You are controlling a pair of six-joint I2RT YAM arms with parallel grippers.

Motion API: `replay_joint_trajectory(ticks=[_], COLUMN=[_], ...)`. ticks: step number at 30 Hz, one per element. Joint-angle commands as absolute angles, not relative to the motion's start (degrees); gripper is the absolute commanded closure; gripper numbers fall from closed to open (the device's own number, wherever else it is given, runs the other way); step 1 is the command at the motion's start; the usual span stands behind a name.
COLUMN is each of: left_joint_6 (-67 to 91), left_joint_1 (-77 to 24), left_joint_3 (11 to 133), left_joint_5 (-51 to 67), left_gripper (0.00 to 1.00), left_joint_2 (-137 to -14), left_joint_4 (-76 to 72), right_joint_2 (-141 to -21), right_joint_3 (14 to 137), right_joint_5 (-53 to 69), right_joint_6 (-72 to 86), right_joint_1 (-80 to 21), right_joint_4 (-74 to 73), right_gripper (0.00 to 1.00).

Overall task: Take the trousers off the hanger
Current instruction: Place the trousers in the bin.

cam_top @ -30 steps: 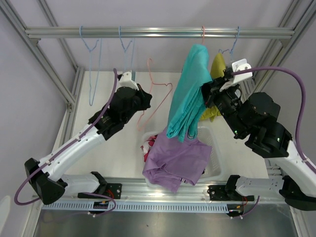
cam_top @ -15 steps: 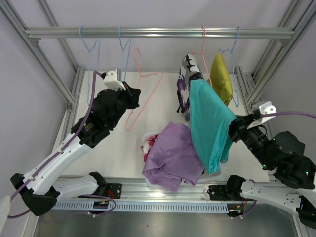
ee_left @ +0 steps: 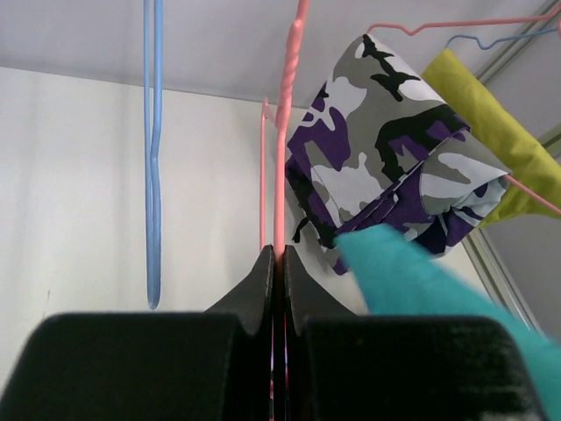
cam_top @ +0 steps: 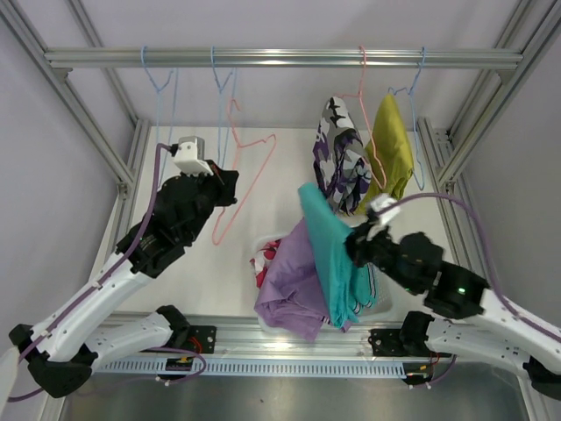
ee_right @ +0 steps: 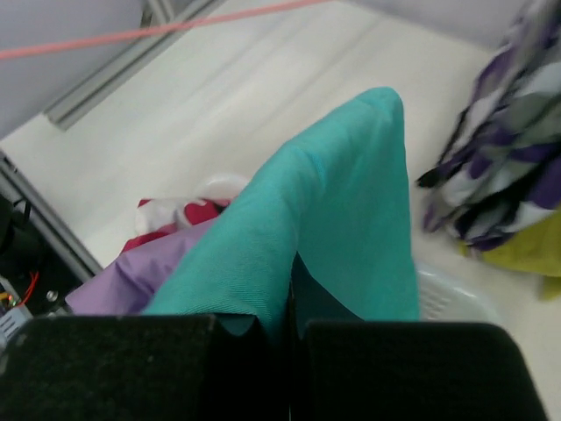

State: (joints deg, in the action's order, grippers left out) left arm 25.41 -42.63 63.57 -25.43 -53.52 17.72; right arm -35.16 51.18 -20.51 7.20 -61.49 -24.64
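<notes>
Next, my right gripper swings to the left in the overhead view and back over the lilac trousers [cam_top: 294,281], because the basket already holds the removed pairs.
My right gripper [cam_top: 358,243] is shut on the teal trousers [cam_top: 335,259], which hang from it over the white basket [cam_top: 382,296]; they also show in the right wrist view [ee_right: 351,219]. My left gripper [cam_top: 226,186] is shut on an empty pink hanger [cam_top: 241,180], seen clamped in the left wrist view [ee_left: 280,167]. The purple-grey-white camouflage trousers [cam_top: 342,158] and the mustard trousers [cam_top: 390,149] hang on hangers from the rail [cam_top: 280,58]. The lilac trousers [cam_top: 294,281] lie across the basket, with the pink camouflage pair [cam_top: 263,260] under them.
Two empty blue hangers [cam_top: 162,96] hang at the rail's left. Aluminium frame posts [cam_top: 88,132] stand on both sides. A rail with the arm bases [cam_top: 289,338] runs along the near edge.
My right gripper has carried the teal trousers down and left over the basket. My left gripper has moved the pink hanger left and up.
</notes>
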Motion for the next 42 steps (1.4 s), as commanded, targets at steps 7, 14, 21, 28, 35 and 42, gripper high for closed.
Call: replay_joint_trajectory(ticks=[7,14,21,28,35,42], left_joint_6=[23.2,22.8,22.5,22.5,22.3,22.1], left_joint_1=[-43.0,-43.0,-43.0,-42.9,-43.0,-42.9], left_joint_3=[61.1,61.0,60.7,60.6,60.6,60.6], left_joint_5=[-29.4,-29.4,-29.4,-29.7,-30.2,-30.5], left_gripper=[0.99,1.0,1.0,0.99,1.0,0.99], left_joint_2=[-47.8,-47.8,-47.6,-47.2,-46.5,-45.8], left_joint_4=[15.0,15.3,15.1,15.2,14.9,14.8], right_joint_2=[-62.8,-80.2,-77.7,-66.1,-57.4,-63.0], right_joint_3=[49.2,54.4,50.7,51.6,50.8,37.6], right_joint_5=[-13.4,-14.0,-17.2,-19.9,-26.1,-19.9], right_joint_6=[12.5,15.6,18.5,17.1,14.5,21.3], right_joint_1=[-72.4,-79.6,-82.0,-84.4,-83.9,-77.3], right_joint_4=[5.7,11.3,9.2,1.5,-3.4,8.0], right_gripper=[1.0,0.64,0.26,0.24,0.34,0.41])
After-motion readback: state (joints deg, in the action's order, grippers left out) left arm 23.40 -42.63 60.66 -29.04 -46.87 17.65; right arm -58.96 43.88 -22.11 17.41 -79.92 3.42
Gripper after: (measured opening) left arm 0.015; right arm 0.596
